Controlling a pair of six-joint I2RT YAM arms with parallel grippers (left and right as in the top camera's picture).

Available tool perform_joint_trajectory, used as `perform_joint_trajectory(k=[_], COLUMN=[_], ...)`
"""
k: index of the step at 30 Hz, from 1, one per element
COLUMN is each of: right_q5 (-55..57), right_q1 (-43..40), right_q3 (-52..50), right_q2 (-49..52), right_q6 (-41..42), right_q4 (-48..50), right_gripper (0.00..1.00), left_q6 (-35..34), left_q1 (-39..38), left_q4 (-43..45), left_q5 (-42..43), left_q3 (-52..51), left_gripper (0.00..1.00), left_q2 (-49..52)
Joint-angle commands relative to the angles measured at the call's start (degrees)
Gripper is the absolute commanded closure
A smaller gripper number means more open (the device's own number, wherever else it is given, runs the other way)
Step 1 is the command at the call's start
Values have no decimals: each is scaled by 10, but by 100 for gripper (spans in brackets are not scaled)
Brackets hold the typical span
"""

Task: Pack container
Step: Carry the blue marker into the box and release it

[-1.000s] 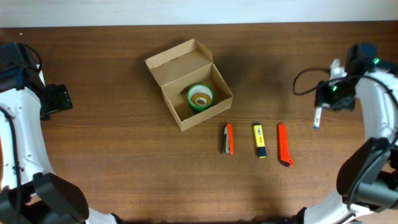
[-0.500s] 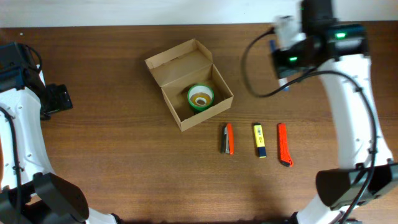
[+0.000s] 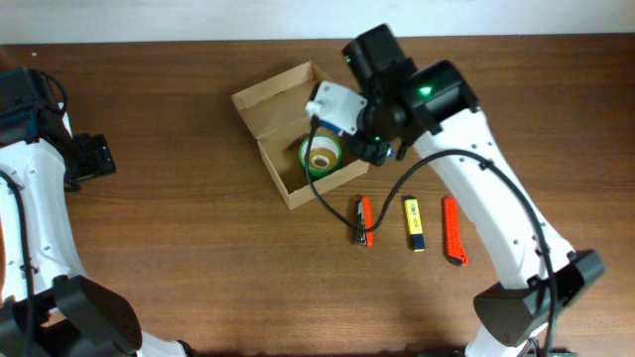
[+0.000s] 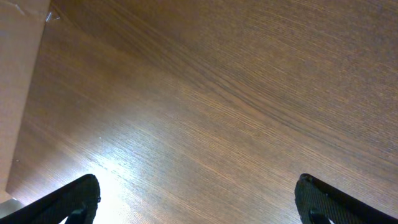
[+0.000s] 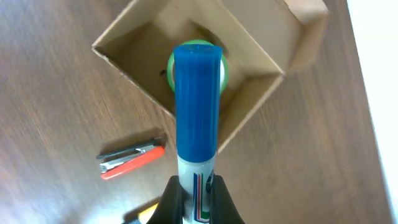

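The part of the container beside the tape roll is empty, so next my right gripper needs to travel left in the overhead view and lower the marker to the container's bottom there.
The tan cardboard container [image 3: 342, 167] stands open at the table's middle with a green tape roll [image 3: 319, 156] inside; both show in the right wrist view, container [image 5: 124, 46] and roll [image 5: 225, 71]. My right gripper [image 5: 198, 196] is shut on a white marker with a blue cap [image 5: 198, 106], held above the container. In the overhead view the right gripper [image 3: 382, 139] hangs over the container's right side. My left gripper [image 4: 199, 199] is open over bare wood, far left.
An orange-and-grey stapler [image 3: 363, 220], a yellow marker [image 3: 414, 223] and an orange cutter [image 3: 452, 230] lie in a row in front of the container. The orange-and-grey stapler also shows in the right wrist view [image 5: 130, 160]. The container's flap lid [image 3: 281, 94] stands open at the back.
My right arm swung from the far right of the table leftward to above the container, carrying the marker. The left arm has not moved.
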Motion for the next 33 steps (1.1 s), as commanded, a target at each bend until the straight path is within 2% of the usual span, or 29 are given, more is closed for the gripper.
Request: perform_joint_trajectory(k=[1, 11, 20, 28, 33], right_q5=[9, 34, 45, 42, 3], right_q1=[12, 14, 14, 14, 14], right_q3=[9, 9, 9, 9, 9], right_q2=[25, 105, 163, 175, 175], right_q6=[-74, -121, -127, -142, -142], right_q4=[12, 63, 95, 125, 145], right_gripper=[96, 96, 96, 96, 96], left_q6=[9, 9, 9, 9, 9], left_q1=[-1, -1, -1, -1, -1], left_q4=[1, 1, 1, 1, 1], left_q5=[3, 3, 3, 3, 3], left_q3=[-4, -4, -4, -4, -4], left_gripper=[0, 0, 0, 0, 0], left_q2=[-9, -9, -9, -9, -9])
